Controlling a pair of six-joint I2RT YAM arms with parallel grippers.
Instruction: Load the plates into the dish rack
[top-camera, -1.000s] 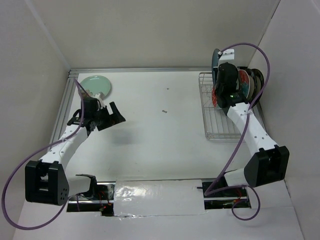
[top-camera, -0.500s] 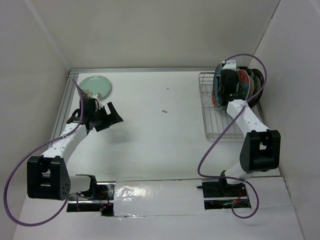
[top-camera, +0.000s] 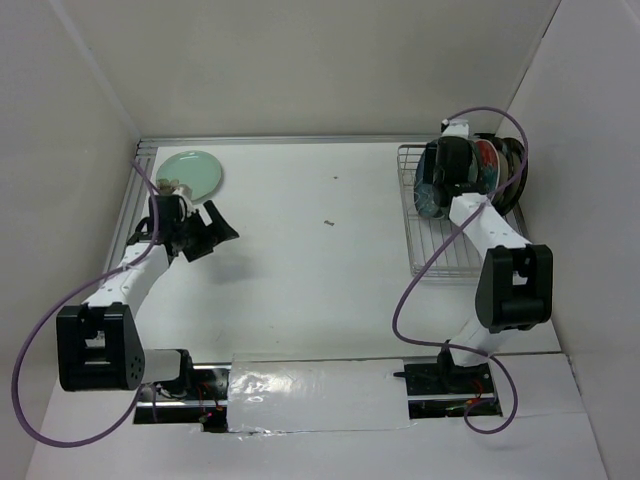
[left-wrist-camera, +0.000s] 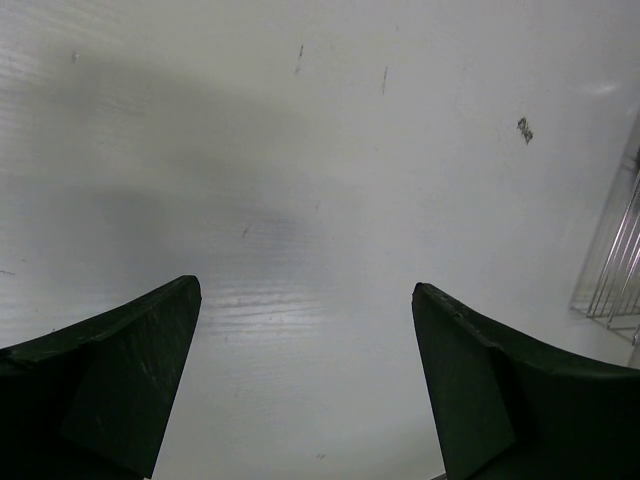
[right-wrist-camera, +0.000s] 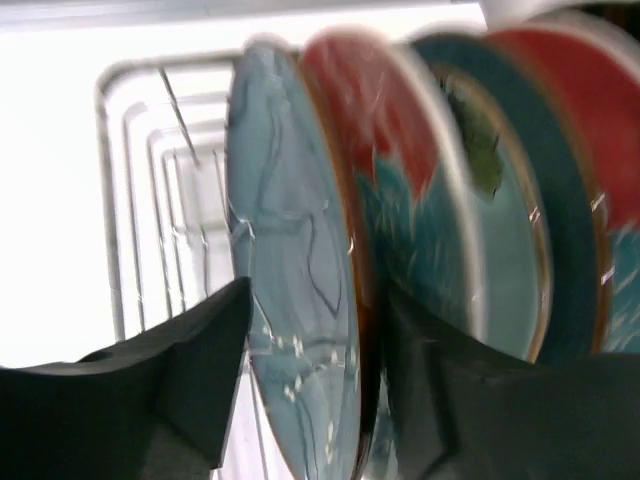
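Note:
The left gripper next needs to swing outward, to the left in the top view, then lower and turn its fingers to straddle the flat plate's near rim (top-camera: 191, 197), which lies there.
A pale mint green plate (top-camera: 190, 170) lies flat at the table's far left. My left gripper (top-camera: 215, 235) (left-wrist-camera: 305, 290) hovers just in front of and to the right of it, open, with only bare table between its fingers. The silver wire dish rack (top-camera: 440, 255) (right-wrist-camera: 140, 200) stands at the far right with several plates upright in it. My right gripper (top-camera: 440, 185) (right-wrist-camera: 315, 300) is over the rack, its jaws open and astride the leftmost blue-teal plate (top-camera: 430, 195) (right-wrist-camera: 295, 260). To the right of that plate stand a red plate (right-wrist-camera: 370, 130) and a dark teal plate (right-wrist-camera: 500, 200).
White walls close in the table on the left, back and right. A metal rail (top-camera: 125, 215) runs along the left edge. A small dark speck (top-camera: 328, 223) lies mid-table. The near part of the rack holds no plates; its corner (left-wrist-camera: 615, 270) shows in the left wrist view.
My right gripper lowered the blue-teal plate into the rack's left side, beside the other plates, and its jaws opened around it. My left arm drifted a little left and farther back, towards the mint plate, still open.

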